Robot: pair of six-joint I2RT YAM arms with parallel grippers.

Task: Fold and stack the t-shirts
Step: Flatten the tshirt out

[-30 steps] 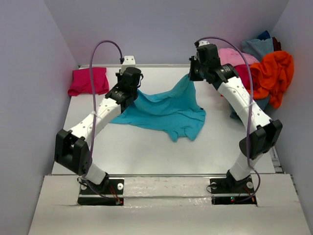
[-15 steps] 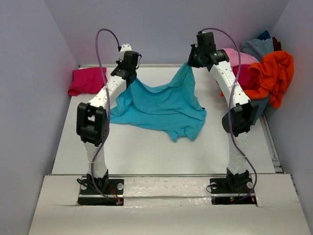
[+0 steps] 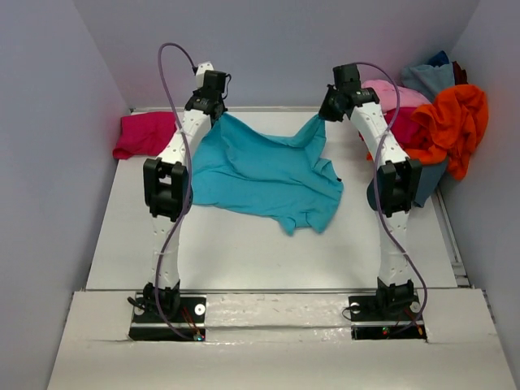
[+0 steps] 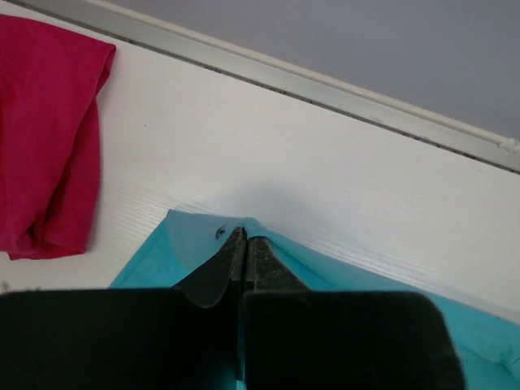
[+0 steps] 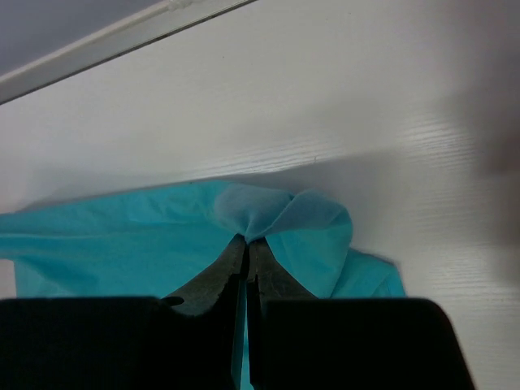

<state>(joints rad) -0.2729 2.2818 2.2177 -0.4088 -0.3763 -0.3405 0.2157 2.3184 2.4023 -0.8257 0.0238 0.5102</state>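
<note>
My left gripper will next move down toward the magenta-pink t-shirt [image 3: 145,134] and let go of the raised corner onto the spread turquoise cloth on the tabletop below it.
A turquoise t-shirt [image 3: 264,175] hangs stretched between both arms at the back of the table, its lower part lying crumpled on the surface. My left gripper [image 3: 216,114] is shut on the shirt's far left corner [image 4: 195,236]. My right gripper [image 3: 323,114] is shut on the far right corner, where the cloth bunches over the tips [image 5: 280,213]. A folded magenta-pink t-shirt [image 3: 145,134] lies at the back left, also seen as the magenta-pink shirt [image 4: 45,138] in the left wrist view. Orange [image 3: 455,122], light pink [image 3: 390,93] and dusty blue [image 3: 426,77] t-shirts are heaped at the back right.
The table [image 3: 244,252] is white, with a raised rail [image 4: 325,85] along its back edge and grey walls on three sides. Both arm bases [image 3: 166,313] stand at the near edge.
Both arms have stretched farther back and down toward the rear wall, each holding its corner, pulling the turquoise shirt's top edge wider and flatter.
</note>
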